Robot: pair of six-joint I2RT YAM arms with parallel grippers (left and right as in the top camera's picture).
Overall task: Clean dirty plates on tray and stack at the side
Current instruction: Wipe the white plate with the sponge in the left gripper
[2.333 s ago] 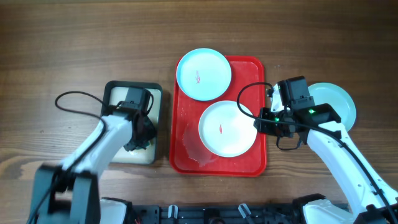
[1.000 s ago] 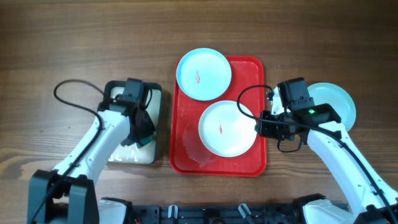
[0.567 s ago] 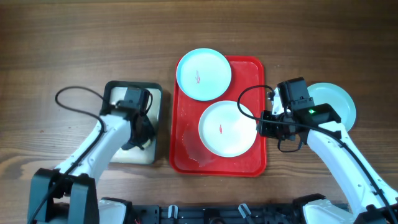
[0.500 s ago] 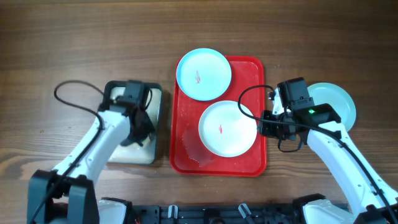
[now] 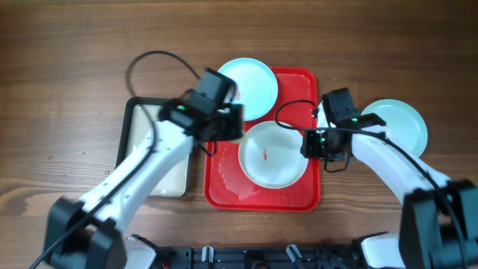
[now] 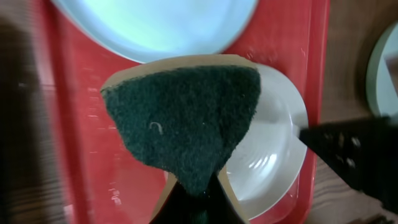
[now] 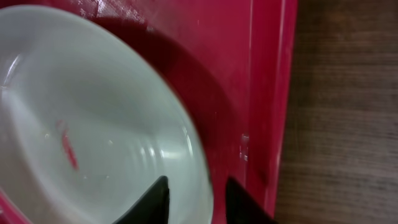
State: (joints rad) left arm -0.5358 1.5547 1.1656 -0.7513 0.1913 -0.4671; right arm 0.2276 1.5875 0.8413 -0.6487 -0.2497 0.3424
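The plate in front of me is still smeared, so next I will wipe it with the sponge in my left gripper. Only then will I move the sponge left in the overhead view to the cream pan's near end (image 5: 174, 175) and release it.
The red tray (image 5: 224, 179) holds a white plate (image 5: 272, 161) with a red smear and, at its far end, a pale blue plate (image 5: 254, 82) partly under my left arm. A second pale blue plate (image 5: 399, 123) lies on the table right of the tray. My left gripper (image 5: 224, 128) is shut on a dark green sponge (image 6: 180, 124) and holds it over the tray at the white plate's (image 6: 273, 149) left edge. My right gripper (image 7: 199, 193) is closing on the white plate's (image 7: 93, 112) right rim, which looks slightly raised off the tray (image 7: 249, 74).
A cream pan (image 5: 149, 157) with a dark rim sits on the wood table left of the tray. My right gripper's black body (image 6: 354, 149) shows beside the white plate in the left wrist view. Both arms reach in from the front edge.
My left arm swung right from the cream pan to over the tray, carrying the sponge. My right gripper shifted slightly down and left at the white plate's rim.
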